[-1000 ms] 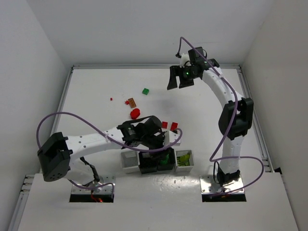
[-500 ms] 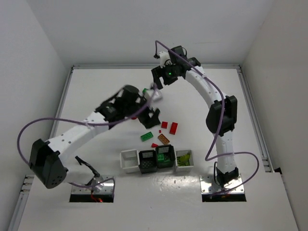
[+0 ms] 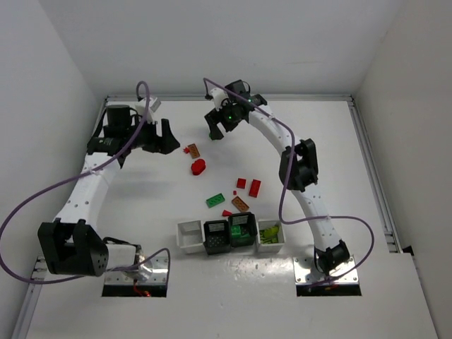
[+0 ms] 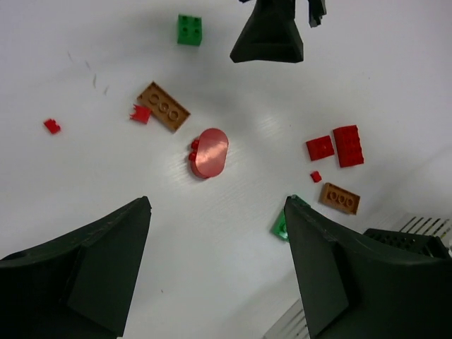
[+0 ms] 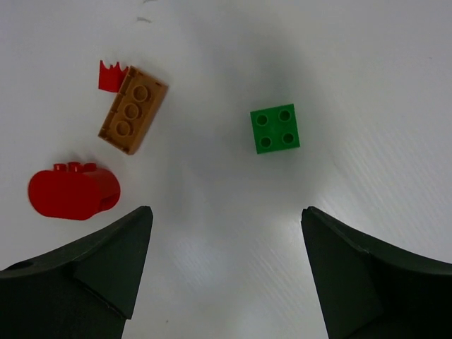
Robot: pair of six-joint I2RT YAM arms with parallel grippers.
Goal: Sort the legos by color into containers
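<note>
Next, my right gripper moves down onto the green square brick (image 5: 275,129), one open finger down each side, since the brick stands clear of every other piece.
Loose legos lie mid-table: an orange-brown brick (image 3: 192,150), a red rounded piece (image 3: 199,167), a green flat brick (image 3: 216,200), two red bricks (image 3: 255,187) and another orange-brown brick (image 3: 240,203). The four containers (image 3: 189,236) stand in a row at the near edge. One black bin holds green pieces (image 3: 241,229) and the right white bin holds yellow-green ones (image 3: 270,234). My left gripper (image 3: 159,138) is open and empty, left of the orange-brown brick (image 4: 163,106). My right gripper (image 3: 220,131) is open and empty above a green square brick (image 5: 275,128).
A tiny red piece (image 4: 51,126) and a jagged red bit (image 4: 140,114) lie near the far orange-brown brick. The right gripper's finger (image 4: 268,35) shows at the top of the left wrist view. Raised table rims run along the left and far sides.
My left arm has swung from over the containers out to the far left. My right arm has moved left and now hangs over the green square brick.
</note>
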